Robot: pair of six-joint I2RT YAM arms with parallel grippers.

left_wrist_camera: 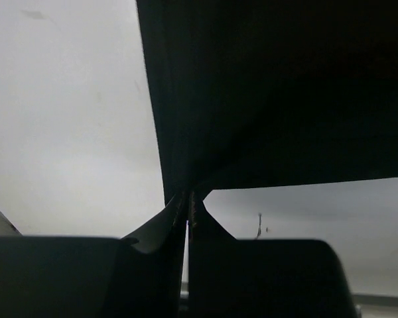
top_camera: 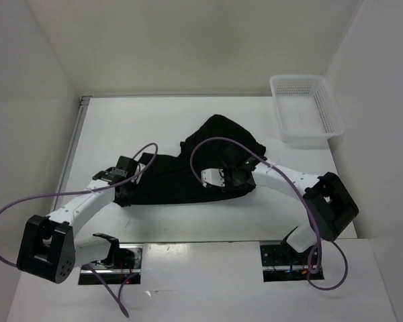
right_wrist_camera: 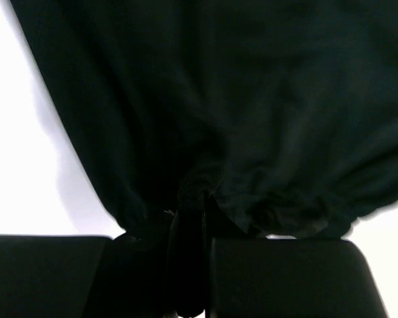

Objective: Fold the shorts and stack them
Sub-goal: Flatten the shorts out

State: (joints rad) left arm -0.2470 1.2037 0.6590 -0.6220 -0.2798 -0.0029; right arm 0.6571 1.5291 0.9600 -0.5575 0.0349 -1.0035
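My right gripper draws back and to the right in the top view next, pulling the shorts' waistband edge along, because it lies bunched. Only then should it release the cloth.
The black shorts [top_camera: 188, 176] lie spread in the middle of the white table [top_camera: 188, 121], with one part bunched toward the back right. My left gripper [top_camera: 125, 190] is shut on the shorts' left corner; in the left wrist view the fabric [left_wrist_camera: 265, 93] runs up from the pinched jaws [left_wrist_camera: 188, 202]. My right gripper [top_camera: 230, 180] is shut on the gathered waistband edge near the middle right; in the right wrist view the cloth [right_wrist_camera: 239, 99] fills the frame above the closed jaws [right_wrist_camera: 200, 199]. No drawstring shows.
A white mesh basket [top_camera: 307, 107] stands at the back right corner of the table. White walls enclose the table on the left, back and right. Purple cables loop over both arms.
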